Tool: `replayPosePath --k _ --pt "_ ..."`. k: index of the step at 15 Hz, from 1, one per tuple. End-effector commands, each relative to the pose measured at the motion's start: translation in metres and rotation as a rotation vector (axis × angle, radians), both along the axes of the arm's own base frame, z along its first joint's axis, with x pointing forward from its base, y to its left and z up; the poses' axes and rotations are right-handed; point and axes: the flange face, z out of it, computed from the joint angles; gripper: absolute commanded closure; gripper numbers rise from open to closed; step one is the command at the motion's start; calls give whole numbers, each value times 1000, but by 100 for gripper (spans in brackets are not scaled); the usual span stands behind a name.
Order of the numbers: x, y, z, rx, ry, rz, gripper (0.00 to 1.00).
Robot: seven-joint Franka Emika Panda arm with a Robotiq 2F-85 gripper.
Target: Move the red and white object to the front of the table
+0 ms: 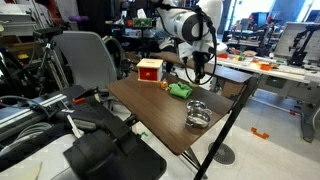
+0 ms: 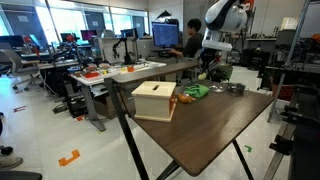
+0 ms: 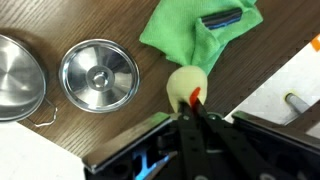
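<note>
The bare wood toward the table's opposite long edge (image 1: 151, 106) is clear. My gripper next needs to move away from the green cloth and down onto that part.
The red and white box stands at the table's corner, showing red in an exterior view (image 1: 149, 69) and its cream panel in an exterior view (image 2: 155, 100). The dark brown table shows in both exterior views (image 1: 150, 120) (image 2: 205, 140). My gripper (image 3: 195, 100) is shut on a small pale yellow round object with a red mark (image 3: 183, 84). It hovers over the table beside a green cloth (image 3: 195, 45), well apart from the box. It also shows in both exterior views (image 1: 203, 75) (image 2: 207, 70).
A dark blue item (image 3: 222, 18) lies on the green cloth (image 1: 180, 90) (image 2: 195, 91). A metal pot and a lid sit beside it, also in an exterior view (image 1: 197, 115). A tiny orange piece (image 2: 183, 99) lies by the box. Cluttered white workbenches (image 2: 120, 72) surround the table.
</note>
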Motion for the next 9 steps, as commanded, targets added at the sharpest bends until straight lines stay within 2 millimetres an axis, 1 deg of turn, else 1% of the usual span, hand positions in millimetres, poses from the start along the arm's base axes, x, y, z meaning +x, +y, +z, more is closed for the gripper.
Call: replayPosePath --k 1,3,5,7,9 --pt "-45 22 25 82 49 161 99" --pt "-72 41 17 86 107 270 99" --pt "-101 57 2 68 149 349 99" --pt "-136 71 -21 57 210 407 99" --pt "-158 80 -48 40 270 426 99"
